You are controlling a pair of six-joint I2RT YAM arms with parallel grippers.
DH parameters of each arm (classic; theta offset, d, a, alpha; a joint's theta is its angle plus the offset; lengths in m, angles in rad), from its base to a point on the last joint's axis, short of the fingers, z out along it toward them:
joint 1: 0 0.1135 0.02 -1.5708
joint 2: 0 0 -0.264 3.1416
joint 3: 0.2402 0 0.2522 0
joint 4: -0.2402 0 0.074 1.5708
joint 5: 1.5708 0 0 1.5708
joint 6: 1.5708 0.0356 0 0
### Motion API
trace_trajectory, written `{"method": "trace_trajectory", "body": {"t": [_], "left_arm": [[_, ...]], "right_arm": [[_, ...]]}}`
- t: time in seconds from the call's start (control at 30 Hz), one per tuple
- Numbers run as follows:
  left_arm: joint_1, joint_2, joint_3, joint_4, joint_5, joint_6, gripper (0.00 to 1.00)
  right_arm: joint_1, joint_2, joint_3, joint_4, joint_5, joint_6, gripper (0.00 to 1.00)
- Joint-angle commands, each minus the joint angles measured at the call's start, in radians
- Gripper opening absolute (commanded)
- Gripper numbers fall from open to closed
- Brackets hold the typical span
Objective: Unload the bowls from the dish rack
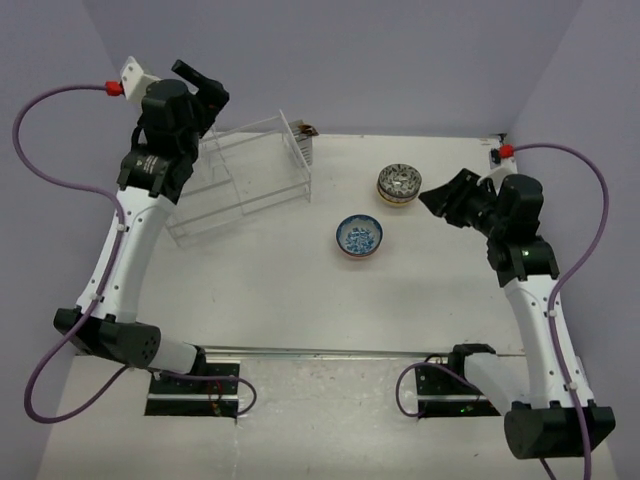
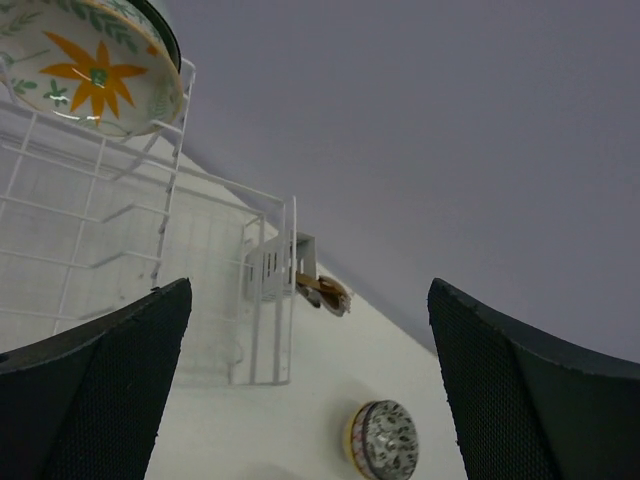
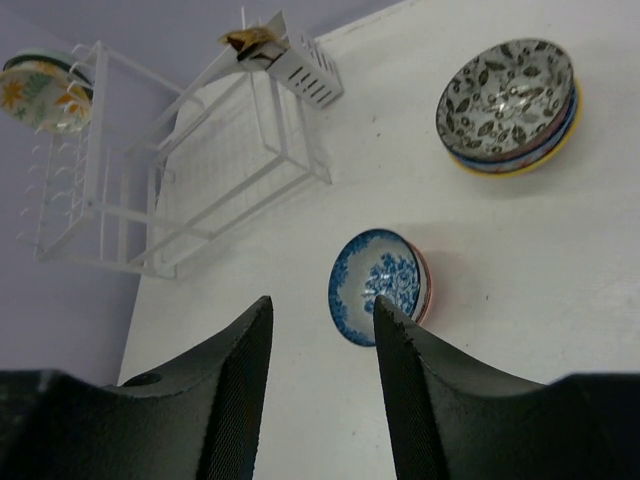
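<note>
The yellow-flower bowl's rim (image 2: 168, 45) is still outside my open fingers, so my left gripper will shift to the left in the top view and turn onto it.
The white wire dish rack (image 1: 240, 180) stands at the back left of the table. A yellow-flower bowl (image 2: 90, 65) sits on edge in its tall tier and also shows in the right wrist view (image 3: 40, 90); the left arm hides it in the top view. My left gripper (image 1: 205, 90) is open and empty, held high beside that bowl (image 2: 310, 390). A blue-patterned bowl (image 1: 359, 237) lies on the table, stacked on an orange-rimmed one (image 3: 380, 285). A stack of bowls topped by a black-and-white one (image 1: 399, 184) stands behind it (image 3: 510, 100). My right gripper (image 1: 440, 195) is open and empty above the table (image 3: 320, 305).
A small slotted holder with a brown object (image 1: 310, 130) hangs on the rack's far right corner (image 2: 322, 290). Purple walls close in the table at the back and sides. The arm bases sit at the near edge.
</note>
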Motion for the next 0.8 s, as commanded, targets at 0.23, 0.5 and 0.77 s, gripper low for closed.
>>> {"method": "trace_trajectory", "body": {"t": [0.23, 0.5, 0.77], "left_arm": [[0.234, 0.130, -0.015, 0.153, 0.089, -0.430, 1.00], [0.302, 0.266, 0.016, 0.207, 0.088, -0.497, 1.00], [0.356, 0.335, 0.011, 0.320, 0.029, -0.448, 1.00]], "right_arm": [[-0.002, -0.220, -0.183, 0.090, -0.200, -0.010, 0.48], [-0.001, -0.270, -0.237, 0.116, -0.237, -0.030, 0.49], [-0.002, -0.252, -0.295, 0.181, -0.228, -0.018, 0.49]]}}
